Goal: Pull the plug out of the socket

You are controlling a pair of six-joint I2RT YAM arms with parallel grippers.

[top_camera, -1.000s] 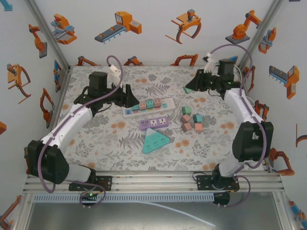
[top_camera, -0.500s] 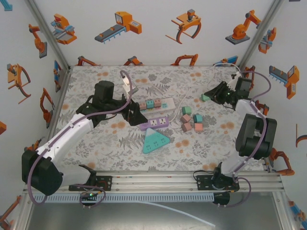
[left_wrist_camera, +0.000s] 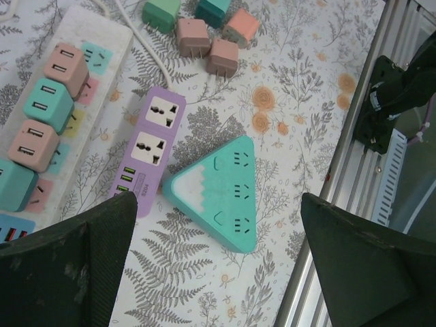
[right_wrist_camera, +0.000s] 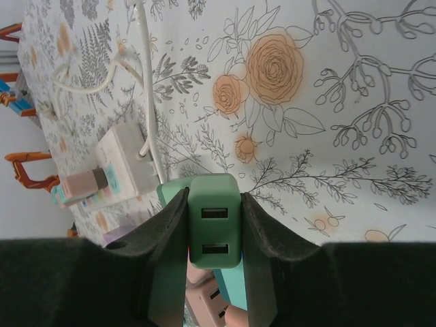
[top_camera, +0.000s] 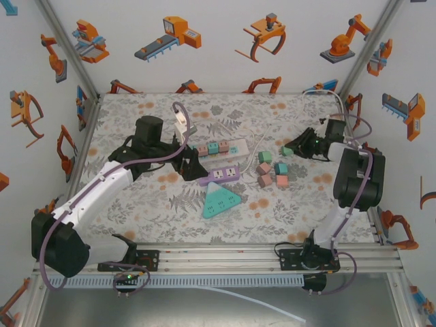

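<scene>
I should gently lower my right gripper toward the free spot of bare tabletop (top_camera: 279, 155) beside the loose green plug and let go of the held plug there.
A white power strip (top_camera: 235, 145) (left_wrist_camera: 102, 34) lies mid-table with several pink and teal plugs (left_wrist_camera: 48, 105) seated in its sockets. Free of any socket, a green plug (right_wrist_camera: 214, 231) (top_camera: 287, 150) with two USB ports is clamped between the pads of my right gripper (right_wrist_camera: 214, 199) (top_camera: 295, 147), which is shut on it to the right of the strip, low over the table. My left gripper (top_camera: 193, 165) (left_wrist_camera: 218, 204) hangs wide open and holds nothing, above the left end of the purple strip (left_wrist_camera: 153, 153) and next to the teal triangular socket (left_wrist_camera: 225, 194).
Several loose pink and teal plugs (top_camera: 272, 172) (left_wrist_camera: 197, 27) lie right of the purple strip (top_camera: 219, 175). The teal triangular socket (top_camera: 220, 199) sits nearer the front. The white strip's cord (right_wrist_camera: 146, 102) runs toward the back. The aluminium front rail (left_wrist_camera: 361, 157) borders the table.
My left gripper has opened wide and moved from the white strip's left end toward the purple strip. My right arm has drawn back to the right, still clamped on the green plug.
</scene>
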